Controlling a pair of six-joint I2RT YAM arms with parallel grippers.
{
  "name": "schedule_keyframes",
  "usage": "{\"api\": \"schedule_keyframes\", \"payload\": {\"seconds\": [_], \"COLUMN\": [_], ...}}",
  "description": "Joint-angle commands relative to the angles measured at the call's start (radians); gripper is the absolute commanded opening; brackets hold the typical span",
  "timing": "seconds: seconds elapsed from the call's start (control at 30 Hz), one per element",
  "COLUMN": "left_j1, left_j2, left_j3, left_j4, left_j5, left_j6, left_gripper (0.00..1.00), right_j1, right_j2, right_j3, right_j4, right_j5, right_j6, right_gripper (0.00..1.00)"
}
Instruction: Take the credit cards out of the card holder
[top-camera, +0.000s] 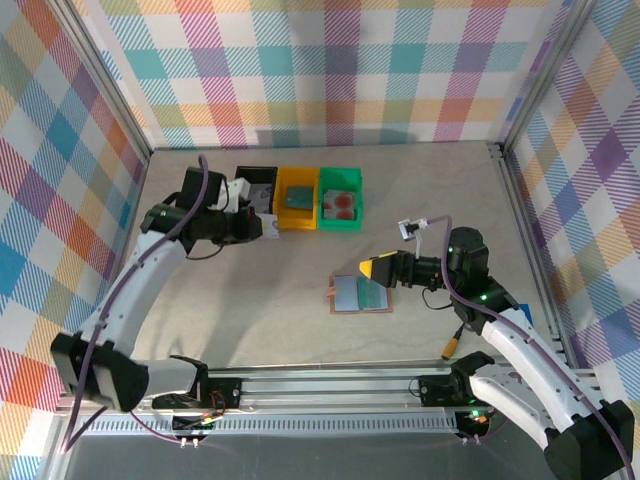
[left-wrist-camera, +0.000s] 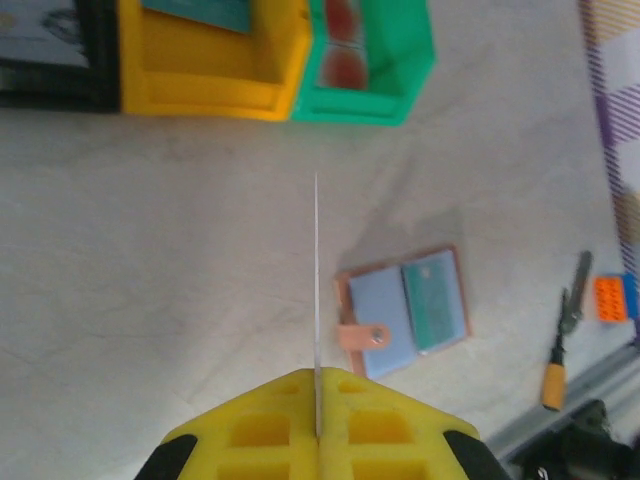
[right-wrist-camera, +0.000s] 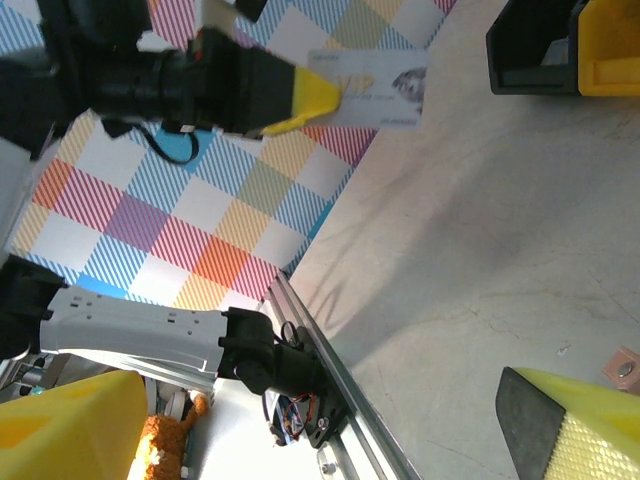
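Note:
The left gripper moves outward and then down over the open black bin (left-wrist-camera: 48, 45) next, to release the thin credit card (left-wrist-camera: 316, 290) where similar grey cards already lie.
The card holder (top-camera: 361, 293) lies open on the table, reddish-brown with grey-blue pockets, and a teal credit card (left-wrist-camera: 435, 300) sits in its right pocket (left-wrist-camera: 405, 312). My right gripper (top-camera: 373, 272) hovers high above the holder. Its yellow fingers (right-wrist-camera: 70, 430) are spread wide with nothing between them (right-wrist-camera: 320, 420). My left gripper (top-camera: 258, 226) is near the black bin and shut (left-wrist-camera: 318, 405) on a thin grey-white credit card (left-wrist-camera: 316, 290) seen edge-on. The same card (right-wrist-camera: 370, 90) shows flat in the right wrist view.
Three bins stand in a row at the back: black (top-camera: 262, 185), yellow (top-camera: 296, 197) with a teal card inside, green (top-camera: 341, 199) with red-spotted cards inside. A metal rail (top-camera: 330, 380) runs along the near edge. Checked walls enclose the table.

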Motion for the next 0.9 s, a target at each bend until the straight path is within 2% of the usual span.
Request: {"api": "schedule_keyframes", "payload": {"seconds": [0.0, 0.17, 0.27, 0.33, 0.5, 0.63, 0.87], "left_j1": [0.058, 0.161, 0.176, 0.197, 0.223, 0.227, 0.228], "left_j2": [0.089, 0.251, 0.350, 0.404, 0.573, 0.652, 0.834], "left_j3": [0.098, 0.163, 0.201, 0.209, 0.335, 0.397, 0.604], "left_j4": [-0.059, 0.036, 0.092, 0.156, 0.178, 0.216, 0.104], "left_j5": [-0.114, -0.069, -0.097, -0.075, -0.029, -0.004, -0.018], "left_j6": [0.040, -0.037, -0.064, -0.093, -0.106, -0.101, -0.042], "left_gripper": [0.00, 0.00, 0.00, 0.00, 0.00, 0.00, 0.00], "right_j1": [-0.004, -0.004, -0.004, -0.003, -0.004, -0.003, -0.002], "right_j2": [-0.002, -0.003, -0.003, -0.003, -0.009, -0.008, 0.001], "right_j3": [-0.013, -0.021, -0.027, -0.028, -0.034, -0.043, -0.035], "right_j4": [0.008, 0.013, 0.013, 0.011, 0.005, 0.015, 0.008], "right_j5": [-0.007, -0.013, -0.013, -0.017, -0.015, -0.014, -0.016], "right_j6": [-0.005, -0.001, 0.000, 0.001, 0.005, 0.011, 0.007], "right_gripper": [0.91, 0.92, 0.92, 0.92, 0.93, 0.93, 0.93]}}
